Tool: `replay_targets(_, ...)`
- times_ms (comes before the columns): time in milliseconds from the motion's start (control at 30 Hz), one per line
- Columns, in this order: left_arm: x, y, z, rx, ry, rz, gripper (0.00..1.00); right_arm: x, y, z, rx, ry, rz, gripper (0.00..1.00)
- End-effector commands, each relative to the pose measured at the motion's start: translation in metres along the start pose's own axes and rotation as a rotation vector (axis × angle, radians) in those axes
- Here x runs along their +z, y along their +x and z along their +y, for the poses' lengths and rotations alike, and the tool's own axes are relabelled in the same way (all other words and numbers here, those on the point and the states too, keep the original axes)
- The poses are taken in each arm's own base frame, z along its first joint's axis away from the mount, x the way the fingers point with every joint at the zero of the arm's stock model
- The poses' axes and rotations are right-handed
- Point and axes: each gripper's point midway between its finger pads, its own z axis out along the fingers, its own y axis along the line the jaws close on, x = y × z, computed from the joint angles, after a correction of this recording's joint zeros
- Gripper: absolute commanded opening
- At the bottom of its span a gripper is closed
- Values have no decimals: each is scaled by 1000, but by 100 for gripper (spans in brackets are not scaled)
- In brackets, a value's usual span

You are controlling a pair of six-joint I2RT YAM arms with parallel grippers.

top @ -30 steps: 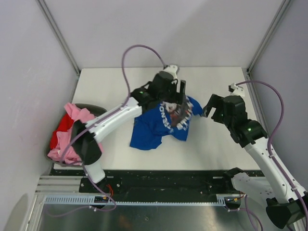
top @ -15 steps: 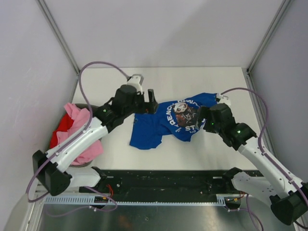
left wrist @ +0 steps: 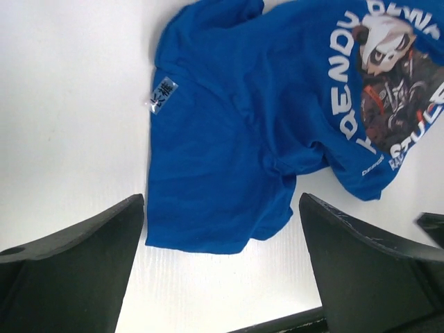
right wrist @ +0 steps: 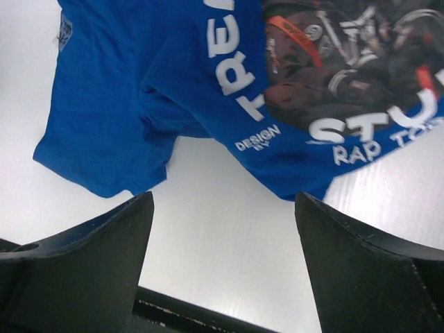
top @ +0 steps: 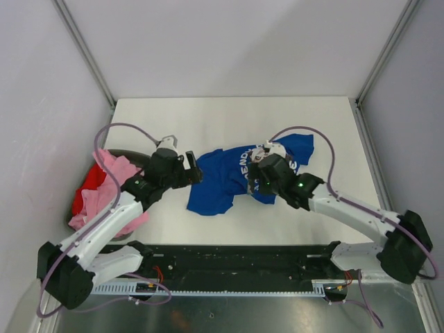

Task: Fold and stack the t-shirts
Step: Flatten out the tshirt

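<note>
The blue t-shirt's edge between label and near corner (top: pixel 191 198) (right wrist: pixel 48 123) lies flat, so next I should move my right gripper left in the top view and down to it.
The royal blue t-shirt (top: pixel 225 182) lies crumpled and partly spread mid-table, white lettering and round graphic (top: pixel 258 161) facing up. My left gripper (top: pixel 192 168) hovers open at its left edge. In the left wrist view the blue t-shirt (left wrist: pixel 236 132) lies ahead of the open left gripper (left wrist: pixel 222 274), nothing between the fingers. My right gripper (top: pixel 259 179) hangs open over the printed part. In the right wrist view the blue t-shirt (right wrist: pixel 166 83) lies beyond the empty right gripper (right wrist: pixel 223 267). A pink t-shirt (top: pixel 114 175) and a red one (top: pixel 83 199) are heaped at far left.
The pink and red cloth sits in a dark bin (top: pixel 132 155) at the table's left edge. A black rail (top: pixel 236 255) runs along the near edge. Pale grey walls and metal posts (top: pixel 87 55) close in the table's sides.
The left gripper let go of the blue t-shirt and drew back to the left and nearer. The shirt dropped flatter. The right arm swung left over the print.
</note>
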Motion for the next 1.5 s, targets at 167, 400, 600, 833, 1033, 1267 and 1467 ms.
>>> replay_targets(167,-21,-27,35,-188,-74,-158,96,45,-25,95,-73,-142,-54,83)
replay_targets(400,-56,-66,55,-264,-129,-313,96,90,5,159,-185,-190,20,74)
replay_targets(600,-80,-91,56,-276,-135,-384,96,120,35,198,-304,-173,77,73)
replay_targets(833,-90,-98,53,-269,-119,-403,96,154,66,215,-412,-97,140,74)
replay_targets(1033,-95,-99,56,-264,-117,-411,96,172,92,206,-436,-52,204,74)
replay_targets(1267,-93,-97,56,-266,-113,-401,96,175,100,195,-439,-15,226,47)
replay_targets(1467,-89,-93,56,-269,-111,-385,96,166,64,186,-383,0,193,1)
